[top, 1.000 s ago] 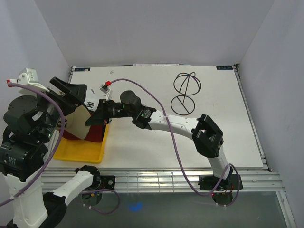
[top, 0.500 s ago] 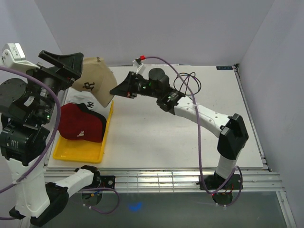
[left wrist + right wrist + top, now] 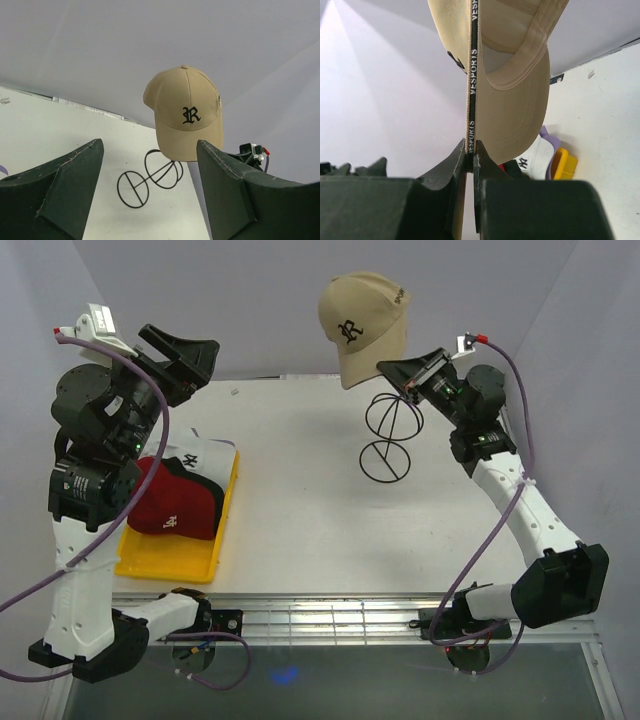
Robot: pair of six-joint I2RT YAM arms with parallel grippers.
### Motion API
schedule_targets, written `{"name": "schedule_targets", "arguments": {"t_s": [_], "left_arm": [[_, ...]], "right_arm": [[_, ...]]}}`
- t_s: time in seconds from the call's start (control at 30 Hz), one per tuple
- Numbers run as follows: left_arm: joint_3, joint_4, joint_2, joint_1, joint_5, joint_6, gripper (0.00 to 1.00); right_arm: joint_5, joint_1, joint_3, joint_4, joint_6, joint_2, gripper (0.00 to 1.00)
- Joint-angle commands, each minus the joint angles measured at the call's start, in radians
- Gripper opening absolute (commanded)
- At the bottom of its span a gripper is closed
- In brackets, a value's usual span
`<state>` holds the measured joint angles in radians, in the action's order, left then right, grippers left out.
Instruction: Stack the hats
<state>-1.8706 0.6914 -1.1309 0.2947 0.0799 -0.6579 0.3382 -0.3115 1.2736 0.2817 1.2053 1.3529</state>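
My right gripper brings the tan cap [image 3: 185, 112] down over the wire stand's looped top next and releases the cap's edge, as that bare top lies below the gripper.
A tan cap with a black R [image 3: 362, 325] hangs high in the air above the black wire stand [image 3: 390, 435]. My right gripper [image 3: 385, 365] is shut on the cap's edge band [image 3: 473, 75], which stands pinched between the fingers of my right gripper [image 3: 470, 150]. A red cap [image 3: 170, 505] and a white NY cap [image 3: 205, 462] lie in the yellow tray [image 3: 170, 565] at the left, with a bit of lavender cap [image 3: 544, 134] behind the white one. My left gripper [image 3: 195, 365] is raised above the tray, open and holding nothing; past it the left wrist view shows the tan cap [image 3: 185, 112].
The wire stand [image 3: 150, 177] lies on the white table at the back right, under the hanging cap. The yellow tray sits at the table's left front edge. Grey walls close in the back and both sides.
My right arm has swung from over the tray up and to the right, carrying the tan cap above the wire stand. My left arm has risen and pulled back from the cap.
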Motion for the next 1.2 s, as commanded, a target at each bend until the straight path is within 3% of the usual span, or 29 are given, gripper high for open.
{"name": "schedule_targets", "arguments": {"t_s": [0.0,0.37,0.67,1.17], "left_arm": [[0.017,-0.033,0.017,0.001,-0.052,-0.005,0.85],[0.080,-0.033,0.042,0.000,-0.063,0.001,0.86],[0.122,-0.033,0.062,0.001,-0.065,0.001,0.86],[0.172,-0.027,0.091,0.001,-0.054,0.009,0.86]], "right_arm": [[0.034,0.072,-0.135,0.155,0.184,-0.067,0.08],[-0.008,0.178,-0.422,0.257,0.332,-0.264,0.08],[0.008,0.193,-0.595,0.335,0.396,-0.345,0.08],[0.108,0.262,-0.795,0.494,0.474,-0.373,0.08]]}}
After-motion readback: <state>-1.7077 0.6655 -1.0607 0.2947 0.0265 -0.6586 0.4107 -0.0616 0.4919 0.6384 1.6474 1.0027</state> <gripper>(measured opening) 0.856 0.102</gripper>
